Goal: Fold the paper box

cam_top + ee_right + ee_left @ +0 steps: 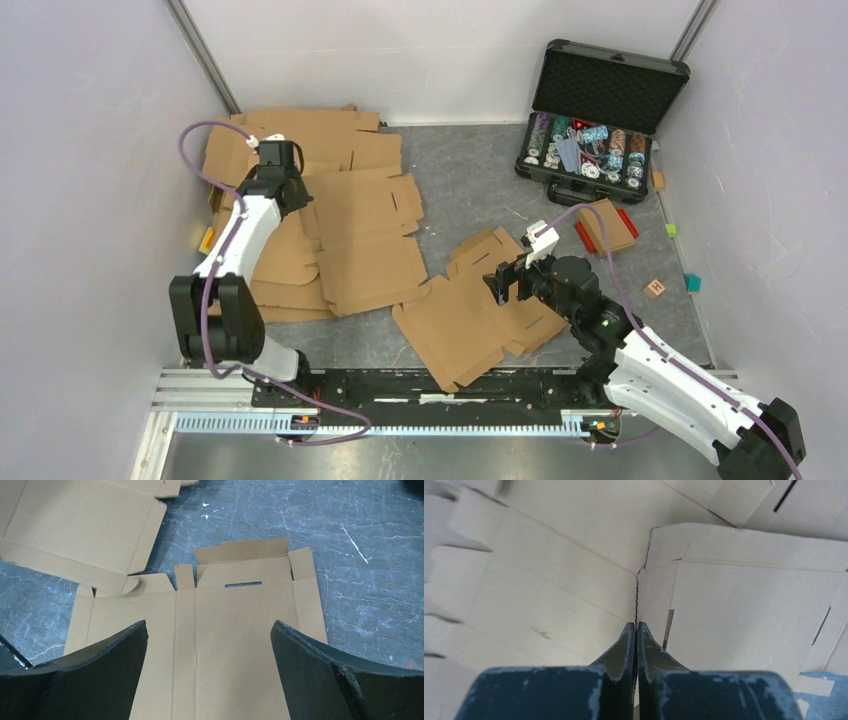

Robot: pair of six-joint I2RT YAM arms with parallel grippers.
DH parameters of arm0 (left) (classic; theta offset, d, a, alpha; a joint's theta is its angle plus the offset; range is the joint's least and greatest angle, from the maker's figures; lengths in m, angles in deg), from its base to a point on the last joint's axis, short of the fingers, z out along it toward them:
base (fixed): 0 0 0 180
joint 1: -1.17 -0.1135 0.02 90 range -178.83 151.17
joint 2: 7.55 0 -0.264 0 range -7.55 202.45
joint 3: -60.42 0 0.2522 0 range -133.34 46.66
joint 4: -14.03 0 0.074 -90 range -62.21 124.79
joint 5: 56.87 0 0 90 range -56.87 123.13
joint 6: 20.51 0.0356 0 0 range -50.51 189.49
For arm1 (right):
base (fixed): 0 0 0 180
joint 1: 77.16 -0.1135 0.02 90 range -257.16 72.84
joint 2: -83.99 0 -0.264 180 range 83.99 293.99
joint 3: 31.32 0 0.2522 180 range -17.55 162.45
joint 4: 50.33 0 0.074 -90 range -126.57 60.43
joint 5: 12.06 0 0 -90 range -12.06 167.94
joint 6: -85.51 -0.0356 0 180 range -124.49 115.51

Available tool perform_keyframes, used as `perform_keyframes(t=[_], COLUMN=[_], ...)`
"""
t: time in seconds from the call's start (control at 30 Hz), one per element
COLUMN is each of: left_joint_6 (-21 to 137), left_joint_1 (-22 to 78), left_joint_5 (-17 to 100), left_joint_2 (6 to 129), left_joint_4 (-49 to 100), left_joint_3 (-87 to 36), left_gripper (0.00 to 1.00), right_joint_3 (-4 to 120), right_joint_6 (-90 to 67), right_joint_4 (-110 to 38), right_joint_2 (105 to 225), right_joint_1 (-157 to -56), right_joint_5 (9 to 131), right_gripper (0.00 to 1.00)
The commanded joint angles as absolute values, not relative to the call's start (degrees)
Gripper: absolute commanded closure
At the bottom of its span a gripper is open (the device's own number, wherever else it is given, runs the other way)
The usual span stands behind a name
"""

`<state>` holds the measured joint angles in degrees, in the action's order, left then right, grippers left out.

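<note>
The blank sticks out, so my left gripper should next move over the pile's wall side (228,165), to its left in the top view, and let go of the blank's edge.
In the left wrist view my left gripper (637,625) is shut on the thin upright edge of the paper box (744,610), a plain brown die-cut blank with slots. It is held up over the right side of the pile of blanks (330,135) at the table's left, where the left arm's wrist (275,160) reaches. My right gripper (209,623) is open and empty. It hovers (503,283) just above another flat blank (235,630) lying in the middle of the table (465,325).
An open black case of poker chips (600,120) stands at the back right. A small cardboard piece with red bits (608,225), a wooden block (655,288) and a teal block (692,283) lie to the right. White walls close in on both sides.
</note>
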<state>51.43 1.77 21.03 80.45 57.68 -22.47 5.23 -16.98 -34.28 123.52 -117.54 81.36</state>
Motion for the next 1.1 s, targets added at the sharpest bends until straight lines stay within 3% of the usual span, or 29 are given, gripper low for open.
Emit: perform_keyframes(t=[0.0,0.3,0.53,0.7,0.83,1.07], left_joint_6=[45.3,34.8,25.7,20.0,17.9,11.0], left_joint_1=[-1.9,-12.7,-21.3,-24.6,-24.6,-28.4], left_joint_5=[15.2,29.9,32.7,36.6,45.5,38.3], left_joint_2=[73.7,68.3,64.4,65.5,69.8,69.3], left_joint_4=[54.8,43.9,38.8,33.4,32.7,34.6], left_joint_3=[-20.4,-11.4,-4.4,-5.0,-12.6,-14.6], left_gripper=[0.98,0.98,0.98,0.98,0.98,0.98], right_joint_3=[7.2,7.5,7.2,7.5,8.1,7.8], right_joint_6=[-16.4,-16.4,-16.1,-16.0,-16.0,-16.4], right_joint_4=[-35.7,-35.7,-35.7,-35.6,-35.7,-35.8], right_joint_2=[123.9,124.6,124.1,124.3,124.4,124.1], right_joint_1=[-117.7,-117.7,-117.7,-117.7,-117.7,-117.6], right_joint_5=[80.6,80.7,81.3,81.1,80.8,80.2], right_gripper=[0.02,0.02,0.02,0.02,0.02,0.02])
